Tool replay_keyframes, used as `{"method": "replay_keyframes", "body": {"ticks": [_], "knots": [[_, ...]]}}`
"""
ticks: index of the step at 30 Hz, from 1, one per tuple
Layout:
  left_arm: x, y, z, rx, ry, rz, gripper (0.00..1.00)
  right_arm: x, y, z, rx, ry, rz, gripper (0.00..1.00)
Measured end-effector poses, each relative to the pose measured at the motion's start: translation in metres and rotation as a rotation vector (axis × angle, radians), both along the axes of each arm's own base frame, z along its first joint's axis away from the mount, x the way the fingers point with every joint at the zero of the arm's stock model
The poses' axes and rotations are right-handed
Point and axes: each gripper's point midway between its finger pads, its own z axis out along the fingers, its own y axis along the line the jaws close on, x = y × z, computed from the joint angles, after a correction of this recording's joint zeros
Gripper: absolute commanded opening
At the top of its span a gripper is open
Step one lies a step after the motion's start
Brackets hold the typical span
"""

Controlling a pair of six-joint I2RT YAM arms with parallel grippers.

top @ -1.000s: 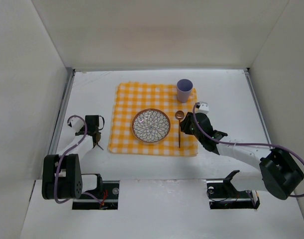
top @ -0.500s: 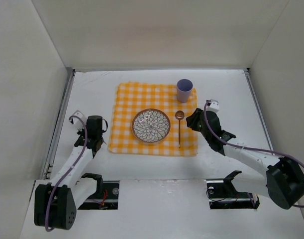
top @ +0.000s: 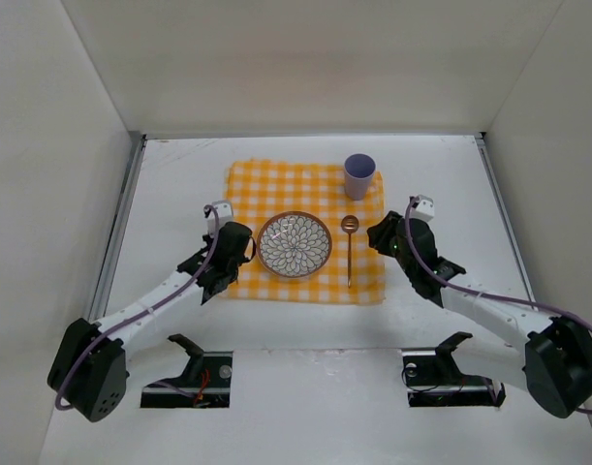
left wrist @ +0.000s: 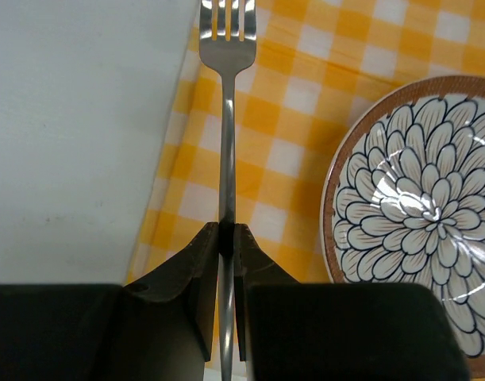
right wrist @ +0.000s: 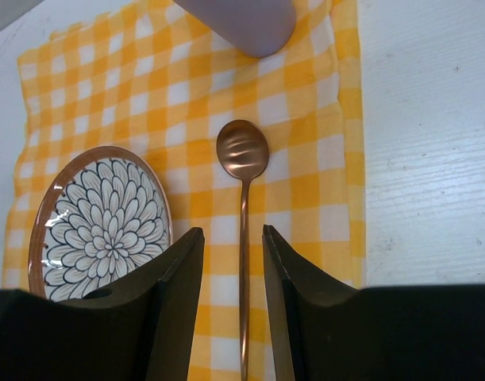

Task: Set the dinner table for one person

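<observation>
The part of the cloth beside the plate is below my left gripper's fingers, so my left gripper will lower the silver fork (left wrist: pixel 226 119) onto it next and release the fork's handle.
My left gripper (top: pixel 233 244) (left wrist: pixel 227 230) is shut on the handle of a silver fork (left wrist: pixel 226 119). It holds the fork over the left strip of the yellow-and-white checked cloth (top: pixel 276 184), tines pointing away, just left of the flower-patterned plate (top: pixel 294 244) (left wrist: pixel 417 206). My right gripper (top: pixel 381 235) (right wrist: pixel 232 232) is open above the cloth's right edge. The copper spoon (top: pixel 350 250) (right wrist: pixel 244 159) lies on the cloth below the gap between its fingers, right of the plate (right wrist: pixel 99 214). The lilac cup (top: pixel 359 175) (right wrist: pixel 242 24) stands at the cloth's far right corner. The cloth lies on the white dinner table (top: pixel 441 184).
Metal rails run along the table's left (top: pixel 121 223) and right (top: pixel 499 213) sides, with white walls around. Bare white tabletop lies left of the cloth (left wrist: pixel 83 119) and right of it (right wrist: pixel 433 143).
My left arm has swung from the table's left side rightward onto the cloth's left edge, carrying the fork. My right gripper has drawn back a little to the right of the spoon.
</observation>
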Motion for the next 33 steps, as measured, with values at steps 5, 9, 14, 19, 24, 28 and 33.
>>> {"method": "replay_keyframes", "body": {"ticks": [5, 9, 14, 19, 24, 28, 33], "knots": [[0.0, -0.014, -0.01, 0.097, 0.046, -0.092, 0.03, 0.001, -0.003, 0.0, -0.004, -0.003, -0.013, 0.42], [0.006, -0.026, -0.01, 0.167, 0.047, -0.147, 0.03, 0.004, -0.005, -0.007, -0.017, 0.008, -0.029, 0.42], [0.009, -0.029, -0.02, 0.245, 0.065, -0.173, 0.03, 0.004, -0.006, -0.019, -0.039, 0.04, -0.033, 0.42], [0.012, -0.03, -0.024, 0.292, 0.067, -0.19, 0.03, 0.004, -0.006, -0.018, -0.036, 0.036, -0.033, 0.42], [0.018, -0.034, -0.026, 0.307, 0.052, -0.203, 0.04, 0.005, -0.007, -0.009, -0.023, 0.011, -0.036, 0.42], [0.02, -0.035, -0.034, 0.329, 0.067, -0.211, 0.04, 0.005, -0.007, -0.008, -0.023, 0.009, -0.039, 0.42], [0.02, -0.033, -0.043, 0.349, 0.092, -0.212, 0.04, 0.005, -0.007, -0.008, -0.023, 0.009, -0.039, 0.42]]}}
